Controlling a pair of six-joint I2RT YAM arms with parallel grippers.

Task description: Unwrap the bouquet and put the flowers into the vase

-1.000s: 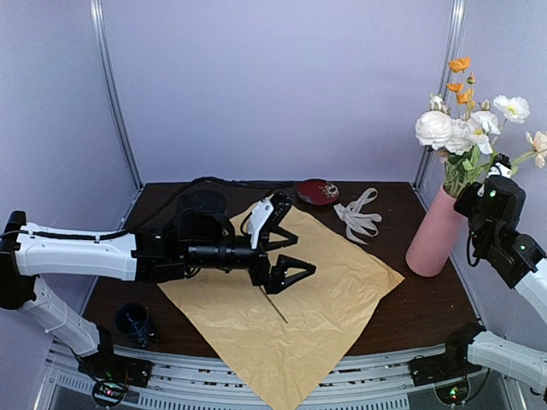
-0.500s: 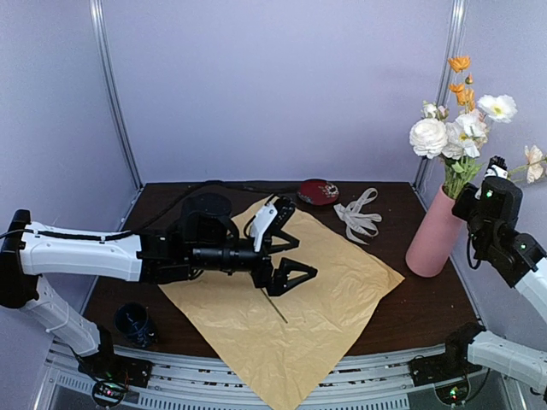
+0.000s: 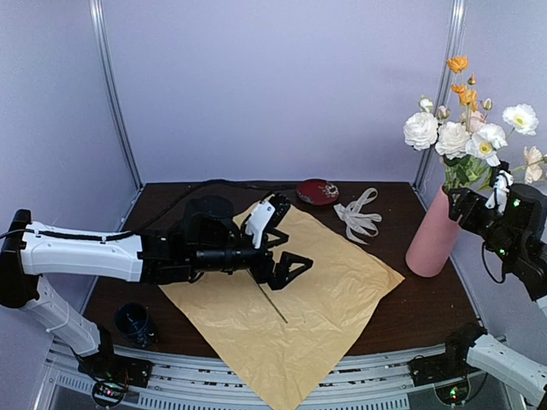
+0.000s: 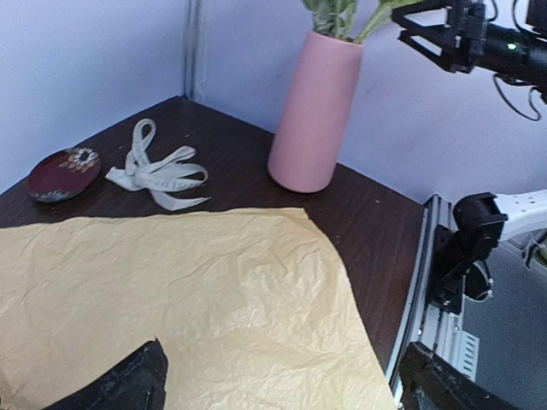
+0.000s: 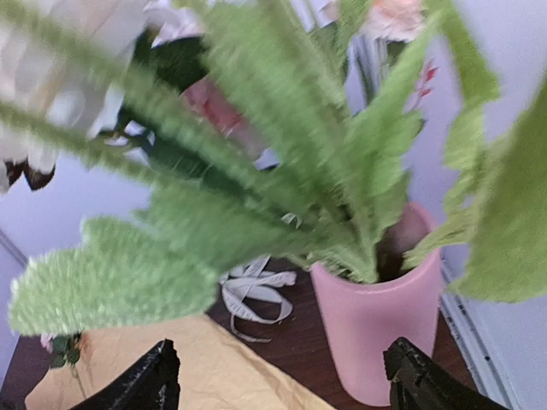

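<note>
My left gripper is above the thin loose stem on the paper, so it needs to go down and left in the top view onto that stem next.
The flowers (image 3: 466, 128) stand with their stems in the pink vase (image 3: 433, 235) at the right. My right gripper (image 3: 474, 201) hovers open beside the vase's mouth, nothing between its fingers. In the right wrist view, blurred green leaves (image 5: 256, 171) fill the frame above the vase (image 5: 385, 307). The bouquet's tan paper (image 3: 325, 316) lies spread flat on the table. Over its middle my left gripper (image 3: 295, 239) is wide open and empty, above a thin loose stem (image 3: 275, 306). The left wrist view shows the paper (image 4: 171, 282), the vase (image 4: 314, 111) and the right gripper (image 4: 444, 34).
The cream ribbon (image 3: 359, 213) lies loose behind the paper, next to a dark red dish (image 3: 318, 190). A small dark blue cup (image 3: 134, 320) stands at the front left. The table's front rail (image 3: 282, 389) runs below the paper's overhanging corner.
My right gripper has opened, let go of the flower stems and drawn back to the right. The blooms have shifted and settled in the vase. The left gripper has barely moved.
</note>
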